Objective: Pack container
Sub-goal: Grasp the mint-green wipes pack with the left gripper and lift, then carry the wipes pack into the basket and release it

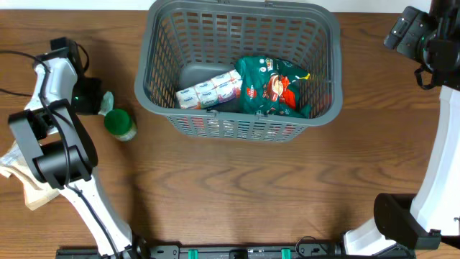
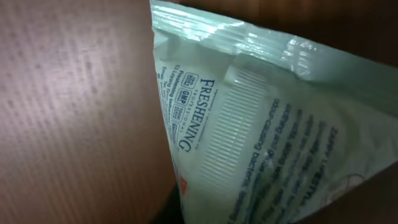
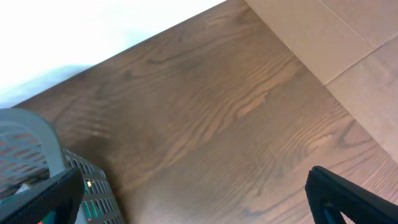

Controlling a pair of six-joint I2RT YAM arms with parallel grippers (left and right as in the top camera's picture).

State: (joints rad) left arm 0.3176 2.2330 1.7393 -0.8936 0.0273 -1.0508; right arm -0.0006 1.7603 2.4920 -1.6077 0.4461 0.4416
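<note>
The bottom of the basket is bare beyond the tissues, so I will next lift my left gripper, carry the pouch over the basket's rim by the jar and lower it there.
The container is a large dark-grey slotted basket at the back middle of the table. Inside lie a white pack of tissues and a green snack bag. My left gripper is left of the basket, shut on a pale green pouch. The pouch fills the left wrist view and hides the fingers. My right gripper is open and empty, raised right of the basket. In the right wrist view its fingers spread wide, with the basket's corner at the left.
A green-lidded jar stands on the table just right of the left gripper. A crumpled beige bag lies at the left edge. A cardboard surface lies beyond the table's right edge.
</note>
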